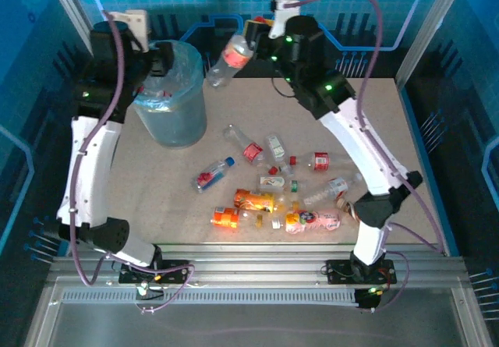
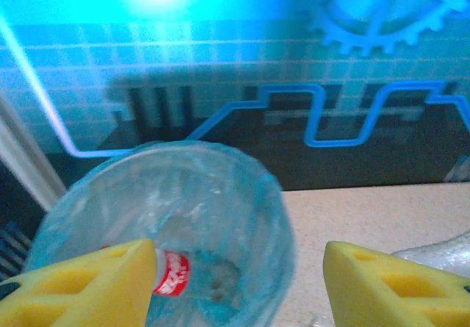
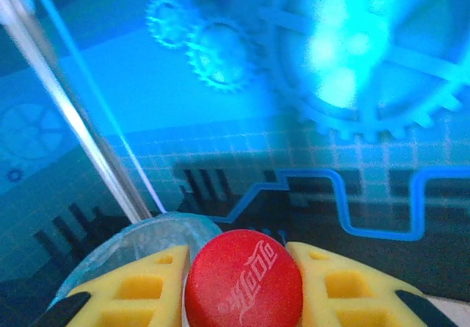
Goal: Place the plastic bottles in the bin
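I'll next swing my right gripper toward the bin's opening (image 1: 184,68) and release the bottle over it, as the red-labelled bottle (image 1: 231,57) still hangs beside the bin, outside its rim.
The bin (image 1: 173,117) stands at the back left, pale blue and lined with a clear bag. My left gripper (image 1: 160,60) hovers over its rim, and the left wrist view shows the gripper (image 2: 239,259) open with nothing between the yellow fingers (image 2: 103,283). Inside the bin (image 2: 242,195) lies a clear bottle with a red label (image 2: 172,272). My right gripper (image 1: 257,41) holds a clear red-labelled bottle (image 1: 231,57) in the air just right of the bin. Its red cap (image 3: 242,279) sits between the right gripper's (image 3: 239,283) fingers. Several plastic bottles (image 1: 253,200) lie scattered mid-table.
Loose on the table are a blue-capped bottle (image 1: 213,173), orange ones (image 1: 224,217) and clear ones (image 1: 327,189), between the two arm bases. Blue wall panels close off the back and sides. The bin's rim (image 3: 139,242) shows at lower left in the right wrist view.
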{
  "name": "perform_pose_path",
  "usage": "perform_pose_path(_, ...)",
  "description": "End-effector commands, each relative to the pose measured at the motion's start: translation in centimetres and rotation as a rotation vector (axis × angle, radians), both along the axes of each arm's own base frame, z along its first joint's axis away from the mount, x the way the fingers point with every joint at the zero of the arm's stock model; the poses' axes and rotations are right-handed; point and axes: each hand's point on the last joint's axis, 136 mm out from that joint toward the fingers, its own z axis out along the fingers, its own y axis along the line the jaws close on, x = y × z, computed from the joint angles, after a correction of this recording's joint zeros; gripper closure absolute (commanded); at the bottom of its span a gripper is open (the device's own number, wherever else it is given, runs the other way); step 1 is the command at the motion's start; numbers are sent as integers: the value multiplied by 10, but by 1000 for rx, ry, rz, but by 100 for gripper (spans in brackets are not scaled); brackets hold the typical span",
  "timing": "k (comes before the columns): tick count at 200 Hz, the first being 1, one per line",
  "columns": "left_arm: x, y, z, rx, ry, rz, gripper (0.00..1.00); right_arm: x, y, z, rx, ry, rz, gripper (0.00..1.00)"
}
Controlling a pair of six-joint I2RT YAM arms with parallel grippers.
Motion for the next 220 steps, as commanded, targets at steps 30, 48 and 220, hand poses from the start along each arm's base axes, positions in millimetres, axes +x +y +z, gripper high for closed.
perform_pose_path(30,-28,43,-8,-51,2,106,37,-22,69,44,-153,-263,-25,100)
perform_pose_path(48,-30,51,-11,-48,2,132,37,-23,98,45,-167,-354,11,100)
perform_pose_path(220,-34,47,-16,-92,-2,100,33,17,167,-64,-220,-191,195,38)
